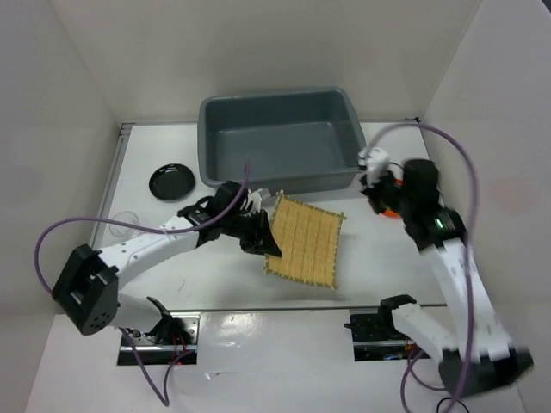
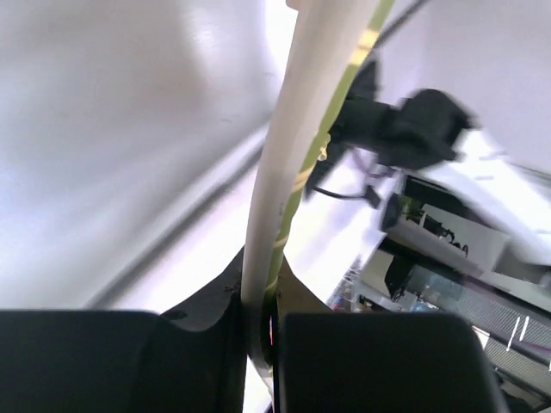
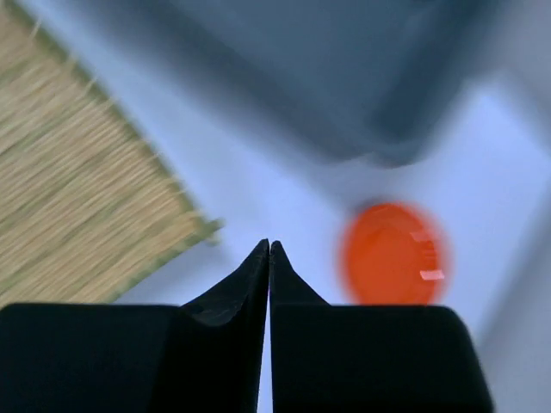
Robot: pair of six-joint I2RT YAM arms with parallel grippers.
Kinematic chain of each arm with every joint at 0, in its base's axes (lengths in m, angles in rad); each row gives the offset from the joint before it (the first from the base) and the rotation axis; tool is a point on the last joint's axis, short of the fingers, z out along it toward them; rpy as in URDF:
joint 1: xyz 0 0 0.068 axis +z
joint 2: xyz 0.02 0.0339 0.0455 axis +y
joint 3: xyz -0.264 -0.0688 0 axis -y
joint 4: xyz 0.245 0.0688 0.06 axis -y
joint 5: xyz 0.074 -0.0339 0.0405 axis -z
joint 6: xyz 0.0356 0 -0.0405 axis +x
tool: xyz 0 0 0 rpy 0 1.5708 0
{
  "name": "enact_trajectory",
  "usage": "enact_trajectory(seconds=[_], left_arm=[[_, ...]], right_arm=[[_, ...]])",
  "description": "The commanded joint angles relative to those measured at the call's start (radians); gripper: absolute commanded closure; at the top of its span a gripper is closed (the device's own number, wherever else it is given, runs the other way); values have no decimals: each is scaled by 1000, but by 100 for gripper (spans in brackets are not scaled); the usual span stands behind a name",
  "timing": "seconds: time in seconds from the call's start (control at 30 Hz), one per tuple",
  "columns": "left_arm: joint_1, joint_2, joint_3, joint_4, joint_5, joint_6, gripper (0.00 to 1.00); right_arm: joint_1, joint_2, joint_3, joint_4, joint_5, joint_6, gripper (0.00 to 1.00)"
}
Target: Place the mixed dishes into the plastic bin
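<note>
The bin's empty bottom is outward of my left gripper, so my left gripper will move the mat (image 1: 306, 241) up and outward over the near side of the bin, then go down and let go of it.
The tan woven bamboo mat (image 1: 306, 241) is held up in the air in front of the grey plastic bin (image 1: 280, 138), by its left edge. My left gripper (image 1: 269, 243) is shut on that edge; the left wrist view shows the mat edge-on (image 2: 288, 155) between the jaws. My right gripper (image 1: 376, 196) is shut and empty, above the table near the bin's right front corner. The orange plate (image 3: 393, 254) lies just right of its fingertips and is mostly hidden by the arm in the top view (image 1: 390, 210). The black plate (image 1: 172, 181) sits left of the bin. Two clear glass cups (image 1: 126, 224) lie at the far left, one of them hidden by my left arm in the top view.
White walls enclose the table on three sides. The bin (image 3: 344, 77) fills the back of the right wrist view, and the mat (image 3: 77, 189) is at its left. Both arm bases and cables sit at the near edge.
</note>
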Motion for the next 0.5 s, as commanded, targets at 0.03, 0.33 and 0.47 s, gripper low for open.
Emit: enact_trajectory(seconds=[0.03, 0.33, 0.47], left_arm=[[63, -142, 186, -132, 79, -2, 100], [261, 313, 876, -246, 124, 64, 100], [287, 630, 1272, -351, 124, 90, 100]], right_arm=[[-40, -595, -161, 263, 199, 167, 77], [-182, -1025, -429, 326, 269, 192, 47], [-182, -1063, -453, 339, 285, 192, 35]])
